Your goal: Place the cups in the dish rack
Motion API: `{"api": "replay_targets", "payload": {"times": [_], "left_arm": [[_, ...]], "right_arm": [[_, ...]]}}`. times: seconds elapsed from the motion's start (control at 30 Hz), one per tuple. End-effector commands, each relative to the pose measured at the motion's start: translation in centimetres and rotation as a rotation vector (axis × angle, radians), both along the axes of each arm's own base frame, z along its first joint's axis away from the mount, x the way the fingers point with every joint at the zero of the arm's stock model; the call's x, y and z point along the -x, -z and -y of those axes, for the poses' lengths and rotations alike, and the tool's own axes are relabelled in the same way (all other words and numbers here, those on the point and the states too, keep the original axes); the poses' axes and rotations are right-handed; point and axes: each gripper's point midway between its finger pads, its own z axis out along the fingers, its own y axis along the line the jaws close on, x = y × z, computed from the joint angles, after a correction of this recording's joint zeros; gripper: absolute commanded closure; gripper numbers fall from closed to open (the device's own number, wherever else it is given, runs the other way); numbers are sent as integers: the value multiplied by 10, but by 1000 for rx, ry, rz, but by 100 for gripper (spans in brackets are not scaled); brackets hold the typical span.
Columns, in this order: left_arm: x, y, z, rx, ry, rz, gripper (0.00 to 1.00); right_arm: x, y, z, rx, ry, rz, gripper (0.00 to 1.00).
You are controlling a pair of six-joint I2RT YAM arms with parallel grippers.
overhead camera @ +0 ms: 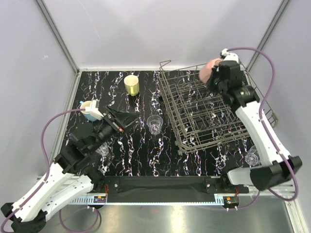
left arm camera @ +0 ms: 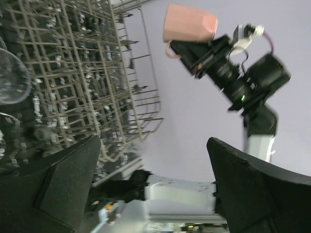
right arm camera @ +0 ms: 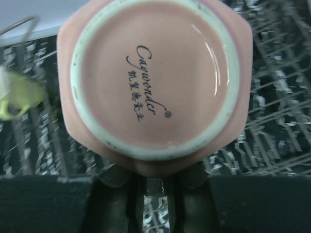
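The robot needs to shift its right gripper to the rack's empty far wires, below the gripper and to its right in the top view, tilt it downward, lower it and release the mug.
My right gripper (overhead camera: 214, 77) is shut on the handle of a pink mug (overhead camera: 209, 70) and holds it over the far right part of the grey wire dish rack (overhead camera: 194, 127). The right wrist view shows the mug's base (right arm camera: 154, 73) toward the camera, with the gripper (right arm camera: 154, 187) below it. The mug also shows in the left wrist view (left arm camera: 189, 23). My left gripper (overhead camera: 125, 120) is open and empty above the table, left of a clear glass (overhead camera: 154, 124). A pale yellow mug (overhead camera: 131, 85) stands at the back. A light blue mug (overhead camera: 87, 108) is partly hidden behind my left wrist.
Another clear glass (overhead camera: 251, 157) stands in front of the rack beside my right arm. A third glass (overhead camera: 103, 150) sits under my left arm. The left wrist view shows the rack (left arm camera: 87, 73) and a glass (left arm camera: 12, 77) at its left edge. Grey walls close in the black marbled table (overhead camera: 141, 155).
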Motion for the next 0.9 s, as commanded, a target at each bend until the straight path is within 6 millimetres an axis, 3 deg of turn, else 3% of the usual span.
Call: {"api": "replay_targets", "payload": {"times": [0.0,0.03,0.1,0.13,0.2,0.23,0.33,0.37,0.53,0.87], "left_arm": [[7,-1,-11,-155,12,108,1],[8,2,-11,-170,19,111,1],[10,9,-12,-202,32,120,1],[11,14,-12,-216,35,115,1],[11,22,-13,-236,38,115,1],[10,23,-13,-240,37,118,1],[16,26,-5,-234,93,125,1],[17,28,-5,-239,103,129,1],[22,38,-4,-292,140,128,1],[28,39,-16,-343,128,150,1]], "right_arm": [[-31,-32,43,100,137,79,100],[-38,-37,56,104,175,86,100],[-51,-22,75,145,238,41,100],[-56,-21,95,156,293,29,100],[-66,0,120,181,363,-31,100],[-68,9,144,175,416,-55,100],[-78,31,155,123,440,-94,100],[-78,35,173,120,485,-103,100],[-88,57,182,171,505,-156,100],[-107,99,193,207,533,-198,100]]}}
